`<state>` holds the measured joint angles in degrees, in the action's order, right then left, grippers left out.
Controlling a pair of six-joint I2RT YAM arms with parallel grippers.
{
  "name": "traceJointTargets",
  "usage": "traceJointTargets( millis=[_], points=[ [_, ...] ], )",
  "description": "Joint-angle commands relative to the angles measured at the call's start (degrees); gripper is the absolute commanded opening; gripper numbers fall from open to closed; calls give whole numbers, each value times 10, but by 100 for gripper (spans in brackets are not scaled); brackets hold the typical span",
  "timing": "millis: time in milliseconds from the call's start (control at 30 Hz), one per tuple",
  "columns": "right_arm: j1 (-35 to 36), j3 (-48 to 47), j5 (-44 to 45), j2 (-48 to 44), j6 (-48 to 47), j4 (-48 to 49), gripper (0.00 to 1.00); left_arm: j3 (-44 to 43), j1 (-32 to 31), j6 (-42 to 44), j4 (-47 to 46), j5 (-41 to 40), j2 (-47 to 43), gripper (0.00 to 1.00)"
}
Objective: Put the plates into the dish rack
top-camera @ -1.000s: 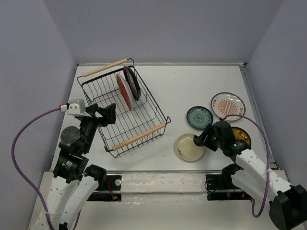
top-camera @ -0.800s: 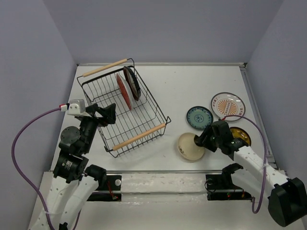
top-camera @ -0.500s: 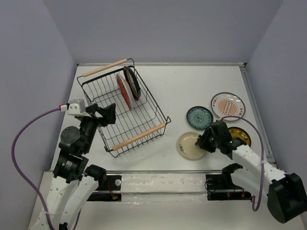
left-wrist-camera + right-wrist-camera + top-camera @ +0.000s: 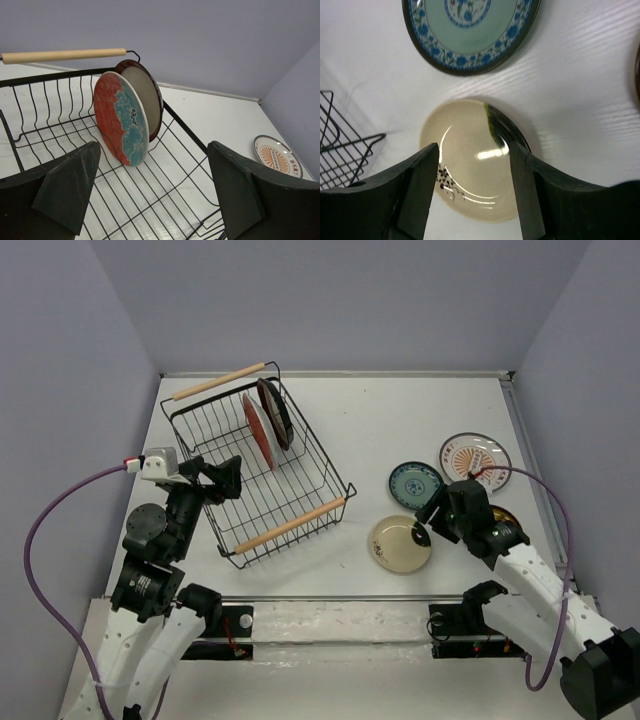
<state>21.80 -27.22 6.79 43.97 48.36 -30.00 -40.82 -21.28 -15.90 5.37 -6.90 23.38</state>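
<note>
The table beyond the cream plate's rim at the black mark (image 4: pixel 421 534) (image 4: pixel 510 128) leaves room for one fingertip. My right gripper will lower first to get its fingers on both sides of the plate's rim there.
The cream plate with a black mark (image 4: pixel 399 545) lies on the table, also in the right wrist view (image 4: pixel 472 172). My right gripper (image 4: pixel 426 523) (image 4: pixel 472 197) is open and empty, hovering just over that plate's right side. The teal-blue plate (image 4: pixel 416 485) (image 4: pixel 470 30) and the sunburst plate (image 4: pixel 475 462) (image 4: pixel 277 156) lie behind it. The yellow plate (image 4: pixel 506 519) is mostly hidden under the right arm. The dish rack (image 4: pixel 300 502) (image 4: pixel 165 190) holds the floral plate (image 4: pixel 258 430) (image 4: pixel 120 120) and the maroon-rimmed plate (image 4: pixel 276 412) (image 4: pixel 146 95) on edge. My left gripper (image 4: pixel 226 480) (image 4: pixel 155 200) is open over the rack's near left side.
The rack's wooden handles are at its far end (image 4: pixel 218 381) (image 4: pixel 65 55) and near end (image 4: pixel 290 525). A corner of the rack (image 4: pixel 340 150) shows left of the cream plate. Walls close the table at the back and both sides.
My right gripper was down at the cream plate's right edge and nudged it; it has now risen and drawn back toward the teal-blue plate. The left arm has not moved.
</note>
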Motion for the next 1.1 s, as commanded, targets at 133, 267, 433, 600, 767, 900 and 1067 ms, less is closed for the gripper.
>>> traceJointTargets(
  millis=[133, 267, 433, 600, 767, 900, 1067],
  points=[
    [-1, -78, 76, 174, -46, -19, 68, 4, -3, 9, -34, -2, -9, 99],
    [-1, -74, 35, 201, -65, 2, 68, 4, -6, 10, -36, -3, -12, 99],
    [-1, -57, -64, 247, -86, 56, 69, 5, -5, 10, -34, -5, -12, 99],
    [-1, 0, -184, 274, -81, 148, 63, 5, -5, 9, -36, -2, -12, 99],
    [-1, 35, -187, 245, -66, 164, 49, 5, -5, 8, -37, 1, -6, 99],
    [-1, 46, -185, 226, -59, 160, 29, 6, -5, 8, -37, 0, -4, 99],
    [-1, 55, -191, 213, -59, 161, 14, 7, -5, 6, -38, 5, 1, 99]
  ],
)
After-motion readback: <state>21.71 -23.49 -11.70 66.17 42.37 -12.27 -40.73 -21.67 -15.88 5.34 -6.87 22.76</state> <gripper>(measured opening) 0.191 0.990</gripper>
